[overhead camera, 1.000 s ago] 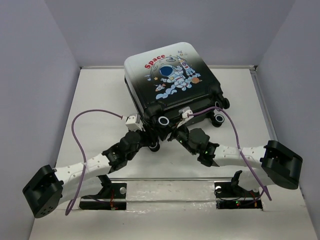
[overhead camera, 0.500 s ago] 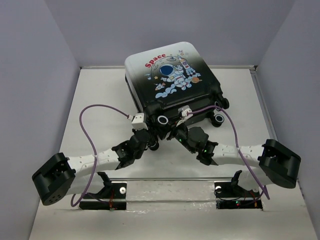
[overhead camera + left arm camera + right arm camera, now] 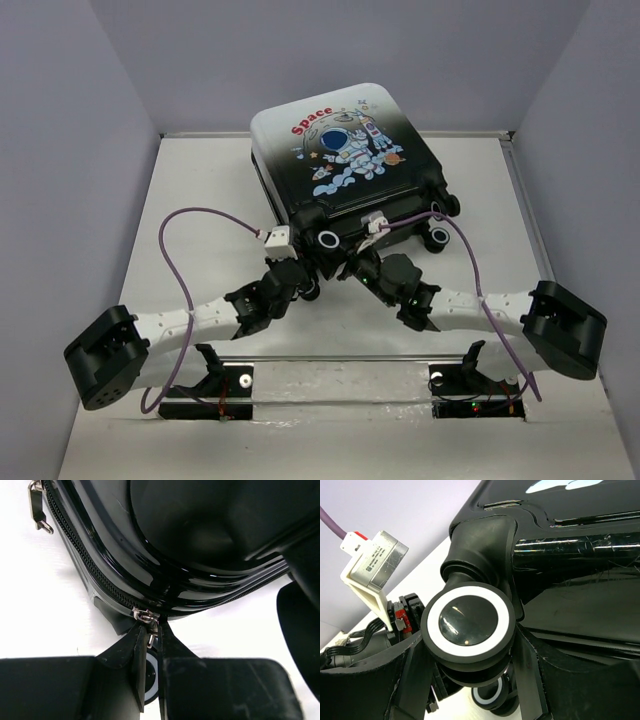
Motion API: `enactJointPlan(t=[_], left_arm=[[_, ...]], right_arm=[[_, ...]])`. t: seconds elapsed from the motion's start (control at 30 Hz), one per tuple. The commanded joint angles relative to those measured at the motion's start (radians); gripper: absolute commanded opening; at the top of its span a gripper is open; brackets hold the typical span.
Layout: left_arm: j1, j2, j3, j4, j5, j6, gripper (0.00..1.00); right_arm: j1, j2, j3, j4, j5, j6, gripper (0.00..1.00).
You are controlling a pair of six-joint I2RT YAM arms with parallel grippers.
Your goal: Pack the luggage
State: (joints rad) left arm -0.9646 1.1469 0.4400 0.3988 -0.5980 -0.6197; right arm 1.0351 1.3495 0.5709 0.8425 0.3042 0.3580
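Observation:
My left gripper draws the zipper pull toward the left in the top view next, as the other zipper pull hangs further along the zipper, but the pull will slip out of the closed fingers.
The luggage lies shut at the back centre, astronaut print and red "Space" facing up, wheels toward me. My left gripper is at its near left corner. In the left wrist view the black shell fills the top, and my left gripper is shut on the small metal zipper pull that hangs from the slider. My right gripper is at the same corner. Its fingers sit on both sides of a white-ringed wheel, shut on it.
A second wheel shows below the gripped one. Another zipper pull hangs further along the zip. More wheels stick out at the near right corner. Grey walls enclose the white table on three sides.
My left arm has swung in toward the luggage's near left corner and its jaws have closed on the zipper pull. The right gripper has stayed on the wheel.

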Motion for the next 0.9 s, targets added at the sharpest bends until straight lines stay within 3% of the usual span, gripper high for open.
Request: enactJointPlan(t=[0.0,0.37,0.53,0.7,0.8,0.83,0.87], left_arm=[[0.069,-0.075,0.002,0.098,-0.172,-0.005,0.06],[0.305,-0.285,-0.107,-0.029,-0.042,-0.037,0.06],[0.423,-0.267,-0.07,-0.015,0.029,-0.025,0.06],[0.464,-0.242,-0.006,0.014,0.053,-0.035,0.06],[0.464,-0.315,0.015,-0.003,0.084,-0.022,0.26],[0.464,-0.347,0.022,-0.033,0.09,-0.015,0.43],[0.464,-0.378,0.029,-0.055,0.092,-0.014,0.53]], right_arm=[[0.005,-0.116,-0.025,0.086,0.041,0.004,0.07],[0.005,-0.421,-0.151,-0.078,0.049,-0.014,0.07],[0.005,-0.496,-0.174,-0.167,0.0,-0.005,0.07],[0.005,-0.481,-0.172,-0.195,-0.048,0.006,0.07],[0.005,-0.451,-0.16,-0.188,-0.074,0.007,0.07],[0.014,-0.443,-0.158,-0.18,-0.079,0.007,0.07],[0.014,-0.432,-0.157,-0.174,-0.092,0.006,0.07]])
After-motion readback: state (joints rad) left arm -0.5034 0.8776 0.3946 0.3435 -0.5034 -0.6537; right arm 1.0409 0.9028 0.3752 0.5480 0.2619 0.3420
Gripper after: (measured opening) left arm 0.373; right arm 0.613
